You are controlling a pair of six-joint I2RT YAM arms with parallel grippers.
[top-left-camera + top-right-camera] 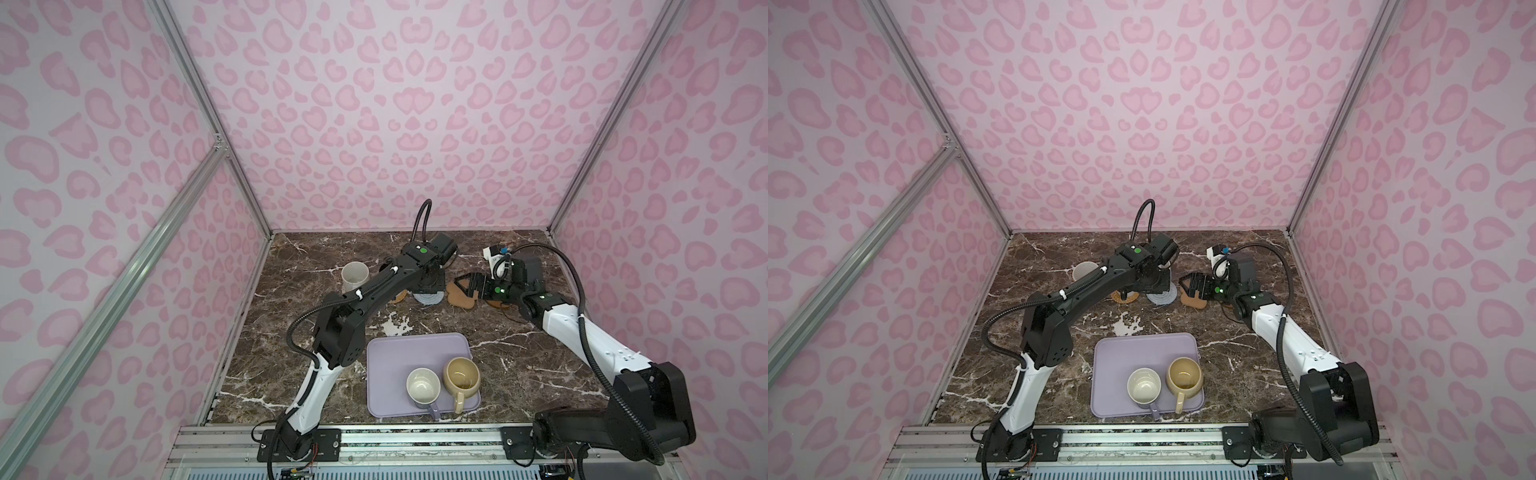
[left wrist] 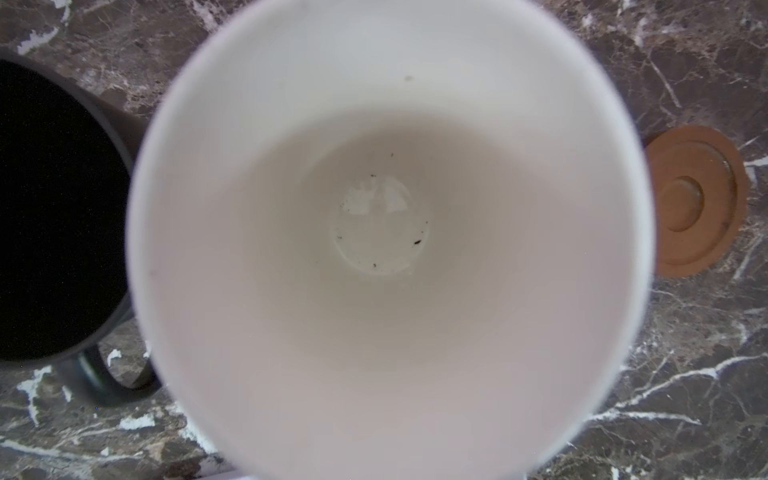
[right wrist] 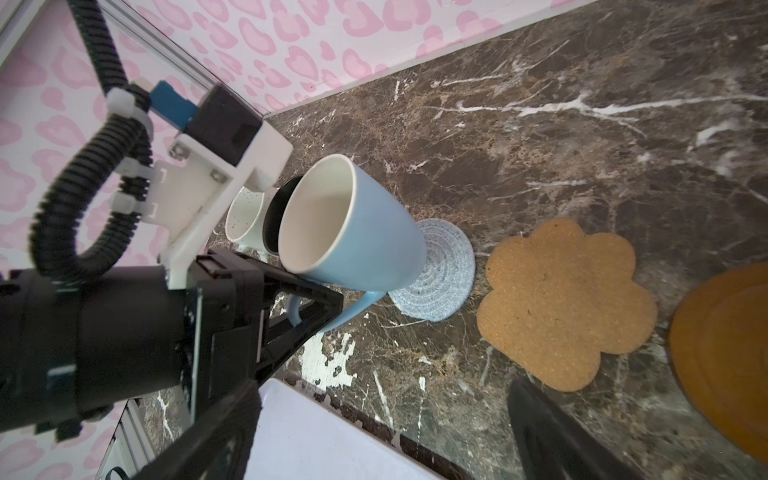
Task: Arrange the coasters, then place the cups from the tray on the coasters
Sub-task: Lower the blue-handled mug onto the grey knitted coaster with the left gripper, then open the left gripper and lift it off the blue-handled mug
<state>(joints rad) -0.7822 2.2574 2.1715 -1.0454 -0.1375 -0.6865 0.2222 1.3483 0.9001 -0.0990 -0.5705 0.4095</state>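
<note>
The light blue cup already has its base over the grey-blue coaster [image 1: 429, 299] below it, so my left gripper should lower the cup onto that coaster next and let go of the cup's handle.
My left gripper [image 3: 305, 305] is shut on the handle of the light blue cup [image 3: 353, 224], whose base is at the grey-blue coaster [image 3: 440, 270]. The cup's pale inside [image 2: 386, 232] fills the left wrist view and hides the jaws there. Beside it stand the black cup [image 2: 54, 208] and, further left, the white cup [image 1: 355, 277]. My right gripper [image 1: 469, 282] hangs open above the tan flower coaster [image 3: 561, 303], holding nothing. The brown disc coaster [image 2: 698, 203] lies to its right. The lavender tray [image 1: 390, 357] holds the lavender-grey cup [image 1: 424, 390] and the beige cup [image 1: 461, 376].
The orange rattan coaster [image 1: 1125, 296] peeks out under my left arm. Pink patterned walls close in the marble table [image 1: 519, 365] at the back and on both sides. A metal rail [image 1: 415, 440] runs along the front edge.
</note>
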